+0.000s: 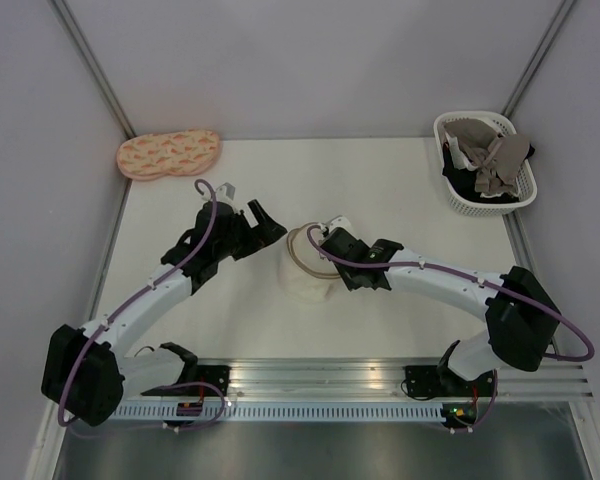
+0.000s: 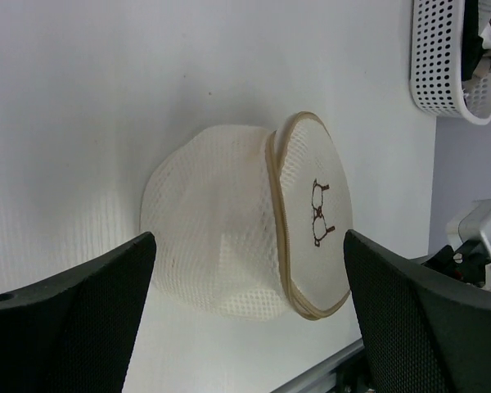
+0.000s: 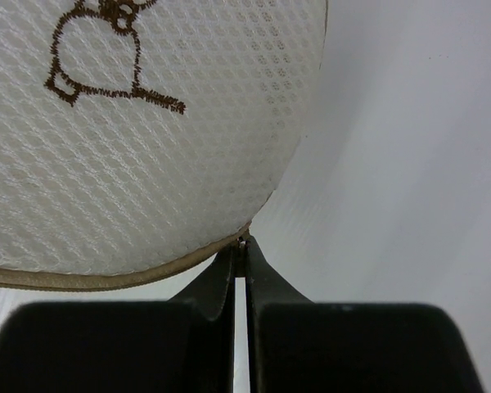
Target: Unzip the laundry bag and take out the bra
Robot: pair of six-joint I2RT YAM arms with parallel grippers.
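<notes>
I will bring my left gripper down toward the bag and close it on the tan rim's body-side edge (image 1: 291, 247) (image 2: 277, 201), as my right gripper is already holding the zipper pull.
The laundry bag (image 1: 302, 272) stands in the middle of the table, a round cream-white mesh bag with a tan zipper rim. Its disc face with the small dark drawing shows in the left wrist view (image 2: 315, 213) and fills much of the right wrist view (image 3: 147, 147). My right gripper (image 1: 322, 240) (image 3: 244, 242) is shut on a tiny zipper pull at the tan rim. My left gripper (image 1: 272, 226) (image 2: 247, 239) is open, its jaws just to the left of the bag without touching it. The bra is hidden.
A white basket (image 1: 448, 192) (image 2: 442, 78) with beige and black clothes stands at the back right. A pink-orange patterned pouch (image 1: 168, 153) lies at the back left. A metal rail (image 1: 320, 378) runs along the near table edge.
</notes>
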